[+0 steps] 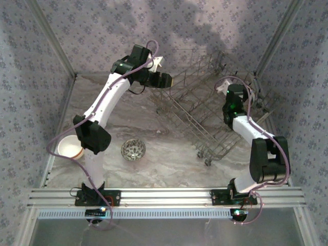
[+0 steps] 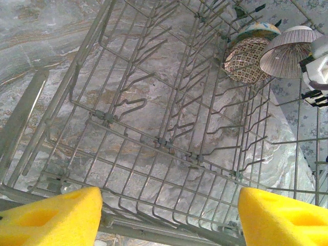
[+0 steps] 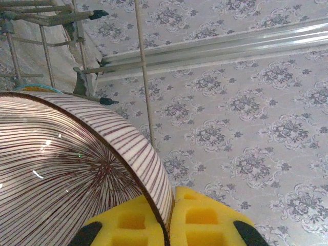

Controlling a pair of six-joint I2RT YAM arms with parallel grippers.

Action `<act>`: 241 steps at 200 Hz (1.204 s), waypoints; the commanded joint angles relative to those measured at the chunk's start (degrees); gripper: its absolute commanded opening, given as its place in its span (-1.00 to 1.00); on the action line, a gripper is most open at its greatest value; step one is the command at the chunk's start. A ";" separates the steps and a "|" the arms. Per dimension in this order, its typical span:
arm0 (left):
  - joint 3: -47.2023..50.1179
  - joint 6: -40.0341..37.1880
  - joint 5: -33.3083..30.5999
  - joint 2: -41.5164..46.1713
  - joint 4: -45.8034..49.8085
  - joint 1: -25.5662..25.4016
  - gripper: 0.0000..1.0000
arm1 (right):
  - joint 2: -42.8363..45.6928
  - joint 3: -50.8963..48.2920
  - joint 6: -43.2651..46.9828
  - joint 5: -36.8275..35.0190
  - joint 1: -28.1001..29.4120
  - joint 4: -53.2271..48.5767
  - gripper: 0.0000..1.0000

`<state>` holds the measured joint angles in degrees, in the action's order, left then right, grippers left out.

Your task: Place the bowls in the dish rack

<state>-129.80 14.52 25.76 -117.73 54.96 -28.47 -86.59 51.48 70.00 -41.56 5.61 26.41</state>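
My right gripper lowers the brown-striped bowl next and releases its rim. The bowl still hangs above the rack's wires beside the standing patterned bowl.
The dish rack (image 1: 205,110), a grey wire basket, stands at the back right of the table. My right gripper (image 3: 166,223) is shut on the rim of a brown-striped bowl (image 3: 66,174), held over the rack's far right end (image 1: 231,91). The left wrist view shows that striped bowl (image 2: 287,48) beside a patterned bowl (image 2: 246,61) standing in the tines, with another bowl (image 2: 259,28) behind it. My left gripper (image 2: 169,220) is open with nothing between its yellow pads (image 2: 51,218), hovering by the rack's back-left corner (image 1: 163,80). On the table lie a white bowl (image 1: 70,147) and a patterned bowl (image 1: 133,149).
The white bowl sits by the table's left edge, close to the left arm's elbow (image 1: 93,136). Patterned walls enclose the table on three sides. The rack's tall wire sides (image 3: 143,77) stand just beyond the held bowl.
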 commanded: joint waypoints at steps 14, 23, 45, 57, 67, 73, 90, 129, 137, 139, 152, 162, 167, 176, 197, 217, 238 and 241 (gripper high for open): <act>2.52 -0.37 1.75 -0.03 5.25 -0.01 0.43 | -1.02 -0.52 3.30 -1.77 0.35 8.68 -1.00; 2.62 -0.42 1.75 -0.27 5.37 -0.01 0.42 | -1.19 -0.75 3.69 -1.86 0.38 9.56 -1.00; 2.66 -0.55 1.66 -0.78 6.02 -0.01 0.42 | -1.81 -1.02 5.15 -1.86 0.39 11.54 -1.00; 2.86 -0.62 1.49 -0.88 6.21 0.04 0.42 | -1.97 -1.03 5.48 -1.69 0.44 11.72 -1.00; 3.04 -0.64 1.31 -0.93 6.34 0.08 0.42 | -2.03 -1.25 5.91 -1.59 0.46 12.27 -1.00; 3.18 -0.64 1.22 -0.96 6.39 0.17 0.42 | -2.25 -1.31 6.15 -1.59 0.38 12.68 -1.00; 3.49 -0.55 1.22 -1.00 6.30 0.27 0.42 | -2.56 -1.75 7.01 -1.51 0.46 13.80 -1.00; 3.76 -0.63 1.31 -1.17 6.61 0.52 0.42 | -2.97 -2.97 7.64 -1.46 0.87 14.31 -1.00; 3.84 -0.64 1.31 -1.06 6.70 0.52 0.42 | -2.97 -3.39 7.68 -1.64 0.89 14.40 -1.00; 3.85 -0.64 1.31 -1.09 6.73 0.52 0.42 | -3.02 -3.49 7.65 -1.67 0.85 14.42 -1.00; 3.98 -0.70 1.31 -1.08 6.70 0.52 0.42 | -2.99 -4.28 7.66 -1.59 0.98 14.57 -1.00; 4.02 -0.73 1.40 -1.10 6.83 0.54 0.42 | -2.80 -4.72 7.57 -1.46 1.06 14.39 -1.00; 4.11 -0.68 1.40 -1.01 6.83 0.52 0.42 | -2.75 -5.00 7.52 -1.42 1.11 14.44 -1.00; 4.03 -0.64 1.40 -1.03 6.85 0.56 0.42 | -2.47 -5.38 7.38 -1.33 1.09 14.26 -1.00; 3.94 -0.64 1.45 -1.16 6.83 0.53 0.42 | -2.14 -5.79 6.27 -1.24 1.07 13.10 -1.00; 3.85 -0.54 1.53 -1.16 6.91 0.53 0.41 | -2.47 -5.70 5.03 -1.21 0.99 11.55 -1.00; 3.76 -0.55 1.57 -1.18 6.92 0.56 0.41 | -3.14 -5.64 4.58 -1.37 1.38 10.87 -1.00; 3.76 -0.55 1.57 -1.14 6.92 0.53 0.41 | -3.23 -5.69 4.54 -1.46 1.46 10.85 -1.00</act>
<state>-128.44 13.93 27.44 -117.38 53.93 -27.79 -89.58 46.33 76.44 -41.80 6.44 37.93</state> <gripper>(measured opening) 0.708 0.074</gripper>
